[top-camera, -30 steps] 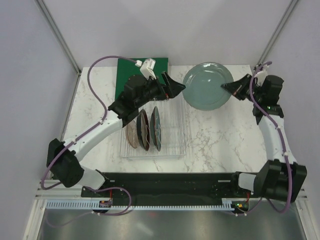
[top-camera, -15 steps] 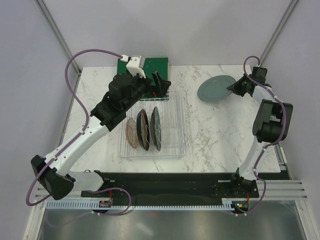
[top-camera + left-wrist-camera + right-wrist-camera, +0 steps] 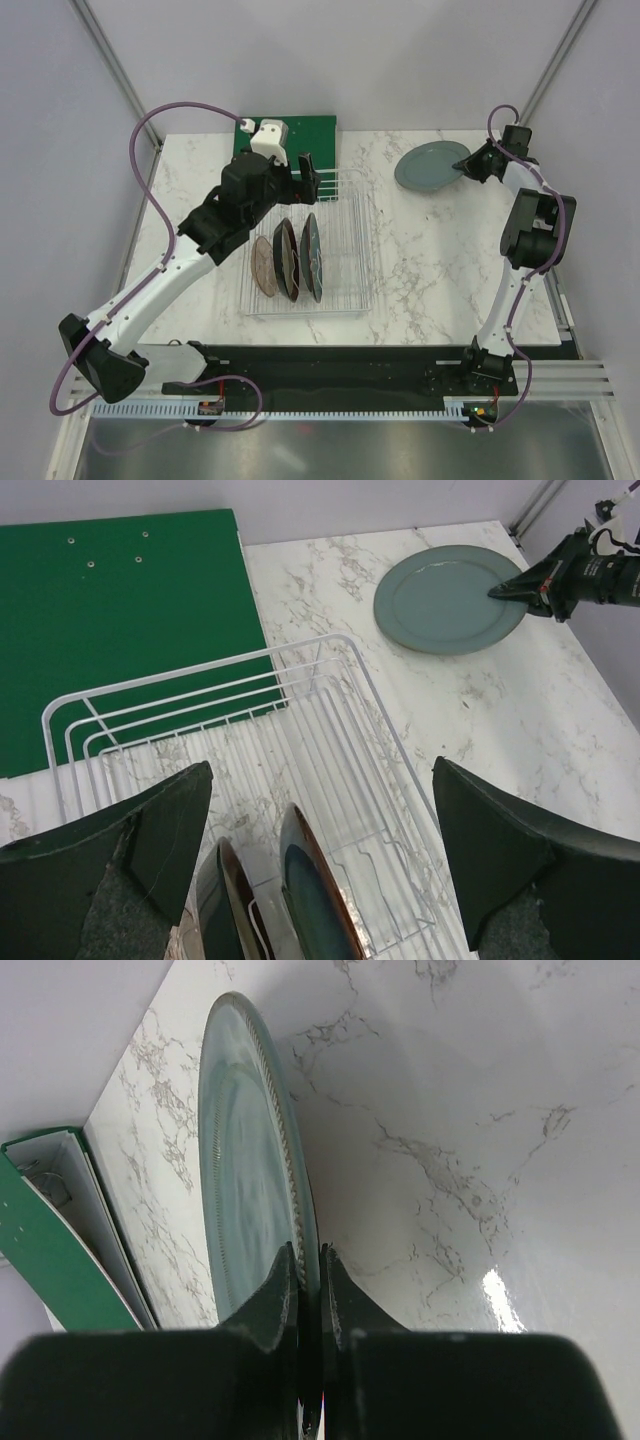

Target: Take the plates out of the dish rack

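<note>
The teal plate's upper rim (image 3: 315, 260) (image 3: 334, 888) has bare rack slots beside it that leave room for fingers, so my left gripper should move open back toward the base and down onto it.
The white wire dish rack (image 3: 345, 245) stands left of the table's middle. Three plates stand on edge in its near half: brownish-pink (image 3: 263, 266), maroon-rimmed (image 3: 287, 260) and dark teal (image 3: 312, 257). My left gripper (image 3: 305, 178) hangs open above the rack's bare far end (image 3: 300, 695), fingers wide apart (image 3: 320, 770), with two plate rims (image 3: 315, 900) just below. The pale grey-green plate (image 3: 430, 167) lies nearly flat, low over the far right of the table. My right gripper (image 3: 468, 168) is shut on its right rim (image 3: 308, 1255). I cannot tell whether the plate touches the marble.
A hollow green box, open at the side (image 3: 312, 130), lies at the back left, just behind the rack (image 3: 120, 610). The table's right edge and a corner post run close to the right arm (image 3: 530, 220). Bare marble (image 3: 430, 260) spreads between the rack and the right arm.
The right arm has carried the grey-green plate down and to the far right, from high up to low over the table. The left gripper drew back from the plate to above the rack.
</note>
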Controlling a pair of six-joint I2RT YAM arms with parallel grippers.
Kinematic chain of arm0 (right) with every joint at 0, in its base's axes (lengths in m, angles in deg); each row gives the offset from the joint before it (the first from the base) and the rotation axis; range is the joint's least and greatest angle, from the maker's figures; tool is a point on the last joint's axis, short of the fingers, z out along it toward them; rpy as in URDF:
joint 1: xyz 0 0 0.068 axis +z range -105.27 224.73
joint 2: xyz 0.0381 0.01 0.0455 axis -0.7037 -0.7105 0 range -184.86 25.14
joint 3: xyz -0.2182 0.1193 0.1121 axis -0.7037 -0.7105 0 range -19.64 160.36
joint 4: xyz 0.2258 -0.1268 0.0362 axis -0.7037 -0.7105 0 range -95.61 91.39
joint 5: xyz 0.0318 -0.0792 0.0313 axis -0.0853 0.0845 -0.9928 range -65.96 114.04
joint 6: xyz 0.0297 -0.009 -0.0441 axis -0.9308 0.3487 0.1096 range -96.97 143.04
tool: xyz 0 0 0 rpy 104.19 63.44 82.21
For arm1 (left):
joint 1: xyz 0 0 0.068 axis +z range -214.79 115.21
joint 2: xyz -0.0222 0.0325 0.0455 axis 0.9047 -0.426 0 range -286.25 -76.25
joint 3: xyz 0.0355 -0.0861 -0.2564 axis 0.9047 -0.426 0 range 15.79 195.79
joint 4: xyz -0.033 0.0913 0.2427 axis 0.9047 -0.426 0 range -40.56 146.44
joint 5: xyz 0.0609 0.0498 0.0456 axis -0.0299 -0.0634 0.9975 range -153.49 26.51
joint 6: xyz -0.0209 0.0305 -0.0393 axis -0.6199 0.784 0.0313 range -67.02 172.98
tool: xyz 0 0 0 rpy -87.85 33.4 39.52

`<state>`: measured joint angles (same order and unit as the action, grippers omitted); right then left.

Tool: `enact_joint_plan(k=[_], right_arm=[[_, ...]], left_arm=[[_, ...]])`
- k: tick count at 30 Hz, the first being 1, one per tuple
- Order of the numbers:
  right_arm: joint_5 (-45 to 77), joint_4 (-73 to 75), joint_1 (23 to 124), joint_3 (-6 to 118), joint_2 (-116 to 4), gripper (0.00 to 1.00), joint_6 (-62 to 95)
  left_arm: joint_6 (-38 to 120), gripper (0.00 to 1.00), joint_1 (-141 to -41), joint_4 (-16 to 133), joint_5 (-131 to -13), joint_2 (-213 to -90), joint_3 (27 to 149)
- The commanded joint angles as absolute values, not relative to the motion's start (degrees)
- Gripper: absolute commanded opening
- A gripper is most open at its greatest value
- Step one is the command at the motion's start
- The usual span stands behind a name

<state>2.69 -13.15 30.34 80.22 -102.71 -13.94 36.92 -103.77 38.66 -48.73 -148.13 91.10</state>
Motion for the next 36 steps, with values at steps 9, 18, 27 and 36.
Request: enact_joint_plan(k=[9,18,27,36], right_arm=[[13.92,-23.57,30.23,77.05,-103.98,0.32,-9.66],[17.18,-24.18,30.23,74.58,-103.10,0.51,-7.90],[28.51,-25.24,30.14,71.08,-96.60,0.83,-6.23],[32.65,-26.99,30.14,65.72,-81.93,0.85,-4.74]], left_arm=[[39.63,0.89,-104.25,34.03,-42.13,-147.71,86.63],[37.08,0.85,-111.35,30.53,-36.51,-146.83,86.01],[27.85,0.83,-119.72,20.95,-29.74,-149.54,90.75],[15.55,0.79,-125.60,7.24,-20.43,-157.19,95.94]])
